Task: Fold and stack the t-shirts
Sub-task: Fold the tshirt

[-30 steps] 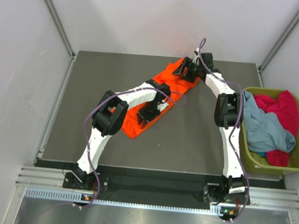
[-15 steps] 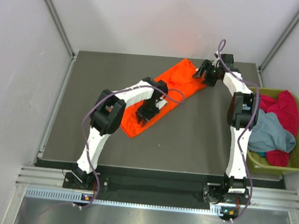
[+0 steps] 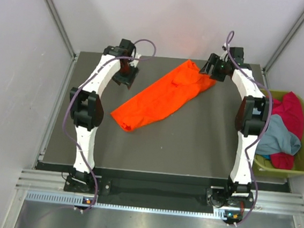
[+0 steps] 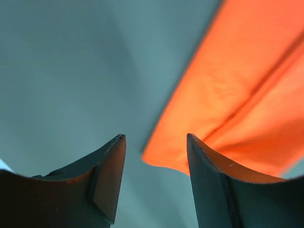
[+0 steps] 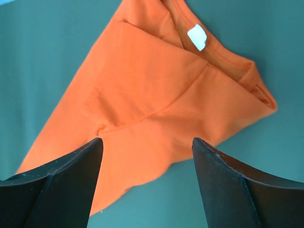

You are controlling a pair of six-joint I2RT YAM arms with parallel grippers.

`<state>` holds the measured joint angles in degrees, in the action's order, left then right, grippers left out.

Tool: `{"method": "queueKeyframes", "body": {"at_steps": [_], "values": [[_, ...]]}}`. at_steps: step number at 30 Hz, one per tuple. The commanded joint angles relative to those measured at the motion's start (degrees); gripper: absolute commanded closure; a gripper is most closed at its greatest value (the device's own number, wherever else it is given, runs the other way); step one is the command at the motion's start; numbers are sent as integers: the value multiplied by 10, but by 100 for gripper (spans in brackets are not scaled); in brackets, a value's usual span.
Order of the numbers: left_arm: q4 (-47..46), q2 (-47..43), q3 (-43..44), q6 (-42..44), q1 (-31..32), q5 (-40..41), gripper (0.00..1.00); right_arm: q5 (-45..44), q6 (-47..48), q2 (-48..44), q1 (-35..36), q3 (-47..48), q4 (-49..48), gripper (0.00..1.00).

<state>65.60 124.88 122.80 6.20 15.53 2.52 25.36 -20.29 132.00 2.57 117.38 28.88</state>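
Observation:
Next, the left gripper moves back and down onto the bare corner at the orange t-shirt's (image 3: 113, 113) (image 4: 148, 156) near end, since it already shows between the open fingers.
A bright orange t-shirt (image 3: 164, 93) lies folded in a long diagonal strip on the dark table. My left gripper (image 3: 124, 78) is open and empty, at the far left beside the shirt and apart from it. In the left wrist view (image 4: 156, 137) the shirt's edge (image 4: 237, 85) lies just ahead. My right gripper (image 3: 210, 69) is open at the shirt's far right end. In the right wrist view (image 5: 147, 140) it hovers over the collar end (image 5: 152, 80), which has a white label (image 5: 196, 36). A magenta-red shirt (image 3: 291, 108) and a grey-blue shirt (image 3: 281, 140) lie in the bin.
The olive-green bin (image 3: 256, 163) stands at the table's right edge, beside my right arm. White walls and metal posts enclose the table on the left, back and right.
My left arm has swung from the middle of the orange shirt to the far left. My right gripper has moved a little right, still over the shirt's end. The shirt now lies longer and flatter.

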Motion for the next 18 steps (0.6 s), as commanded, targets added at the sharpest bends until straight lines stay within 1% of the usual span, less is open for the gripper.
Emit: {"method": "queueKeyframes", "body": {"at_steps": [1,5,10,18], "values": [[13,-4,7,7,-15,-18,41,-36,32,-53,-3,-14,20,24],[14,-34,-44,0,-18,-43,41,-57,46,-60,-5,-36,26,24],[17,-49,-112,-3,-20,-36,41,-73,56,-47,-3,-38,32,24],[28,-32,-138,-6,-59,-34,40,-88,52,4,-4,-5,37,24]]}}
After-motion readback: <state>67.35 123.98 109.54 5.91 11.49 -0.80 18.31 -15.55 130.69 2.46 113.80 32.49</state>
